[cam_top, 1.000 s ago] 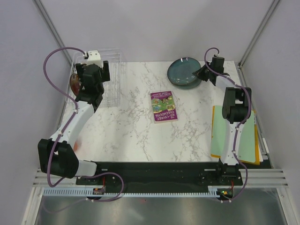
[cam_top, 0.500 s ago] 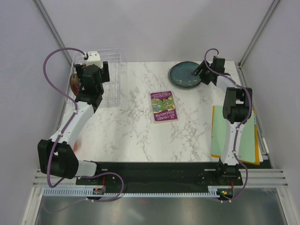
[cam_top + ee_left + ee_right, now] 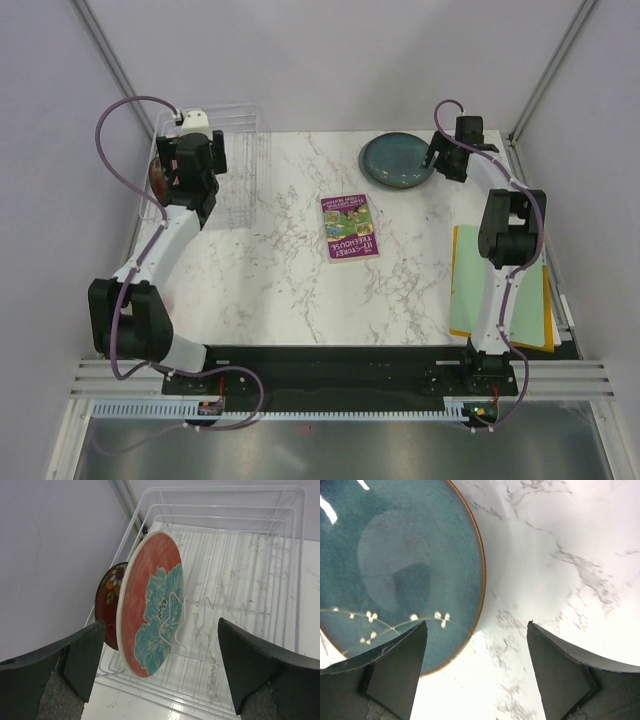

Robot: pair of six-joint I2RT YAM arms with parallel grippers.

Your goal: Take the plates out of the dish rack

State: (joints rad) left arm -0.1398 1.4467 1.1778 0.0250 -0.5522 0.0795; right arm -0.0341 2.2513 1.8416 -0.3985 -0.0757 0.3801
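My left gripper is off-centre above the teal-flower plate's upright rim (image 3: 123,614), so it needs to go down and toward the left in the wrist view to reach it.
The clear dish rack (image 3: 240,165) stands at the back left of the table. Two red plates stand upright in the dish rack (image 3: 240,580): one with a teal flower (image 3: 150,605), and a darker floral one (image 3: 107,600) behind it. My left gripper (image 3: 205,158) hangs over the rack, and in the wrist view the left gripper (image 3: 160,625) is open, its fingers apart from both plates. A dark teal plate (image 3: 397,160) lies flat on the table at the back right. My right gripper (image 3: 445,160) is open at its right rim, touching nothing. In the wrist view the right gripper (image 3: 476,625) straddles the teal plate's (image 3: 405,565) edge.
A purple book (image 3: 349,227) lies mid-table. A green folder (image 3: 497,285) on a yellow one lies along the right edge, beside the right arm. Grey walls and corner posts close in the back and sides.
My right gripper opened and let go of the teal plate, which settled flat on the table; the gripper drew back to the right. My left arm shifted slightly back over the rack.
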